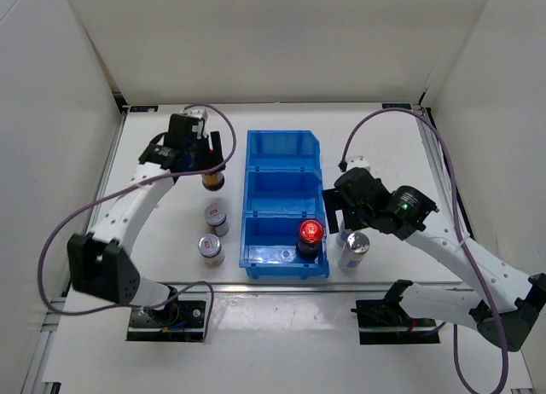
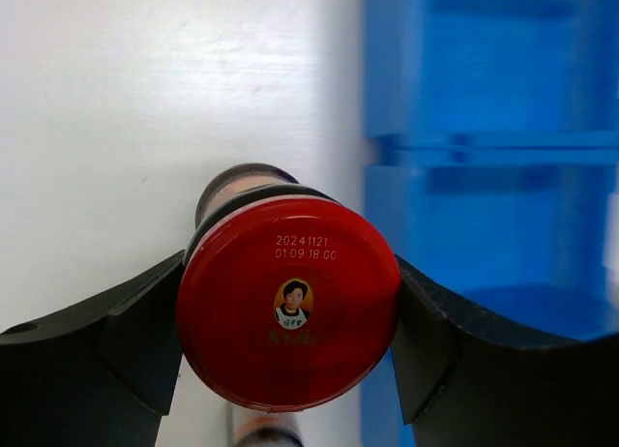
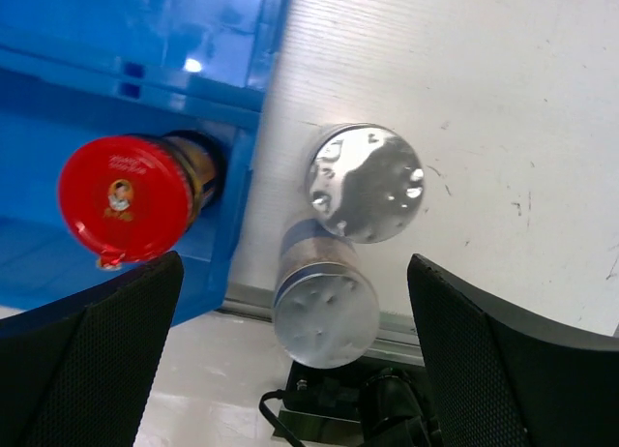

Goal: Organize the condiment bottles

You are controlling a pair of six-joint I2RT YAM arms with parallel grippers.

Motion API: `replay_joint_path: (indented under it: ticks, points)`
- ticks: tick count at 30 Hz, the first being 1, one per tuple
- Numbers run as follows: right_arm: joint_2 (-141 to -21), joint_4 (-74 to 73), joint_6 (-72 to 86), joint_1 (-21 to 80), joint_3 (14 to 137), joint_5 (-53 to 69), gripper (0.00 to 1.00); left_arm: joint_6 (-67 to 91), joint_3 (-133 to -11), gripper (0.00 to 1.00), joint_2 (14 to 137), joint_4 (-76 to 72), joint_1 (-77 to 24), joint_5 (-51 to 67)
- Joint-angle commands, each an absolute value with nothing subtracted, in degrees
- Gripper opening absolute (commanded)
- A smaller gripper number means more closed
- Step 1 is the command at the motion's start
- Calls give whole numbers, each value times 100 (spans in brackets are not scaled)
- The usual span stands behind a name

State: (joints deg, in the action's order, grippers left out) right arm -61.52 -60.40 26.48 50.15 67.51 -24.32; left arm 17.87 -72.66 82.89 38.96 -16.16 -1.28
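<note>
My right gripper turns square to the bin (image 1: 283,145) and lowers outward around the far silver cap next, since that cap sits ahead of my open fingers.
My left gripper (image 1: 211,160) is shut on a dark red-capped bottle (image 1: 213,180) left of the blue bin (image 1: 283,145); in the left wrist view both fingers press the sides of its red cap (image 2: 288,302). Two short silver-lidded bottles (image 1: 216,217) (image 1: 211,249) stand nearer on the table. The second red-capped bottle (image 1: 310,234) stands in the bin's near compartment and also shows in the right wrist view (image 3: 124,200). My right gripper (image 1: 336,213) is open above two tall silver-capped bottles (image 3: 365,183) (image 3: 324,312) just right of the bin; one (image 1: 354,249) shows from above.
The bin's far and middle compartments (image 1: 281,194) hold nothing. The table's near edge rail (image 3: 406,326) runs close in front of the tall bottles. White walls enclose the table. Cables loop from both arms over the table.
</note>
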Motion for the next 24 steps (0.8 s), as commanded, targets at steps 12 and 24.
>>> replay_joint_path:
  ticks: [12, 24]
  points:
    - [-6002, -6161, 2874, 3850, 6425, -2119, 100, 2435, -7146, 18, 6423, 3964, -4224, 422]
    - [-6117, -6056, 2707, 3735, 6372, -1952, 100, 2610, -6566, 19, 7285, 3401, -5255, -396]
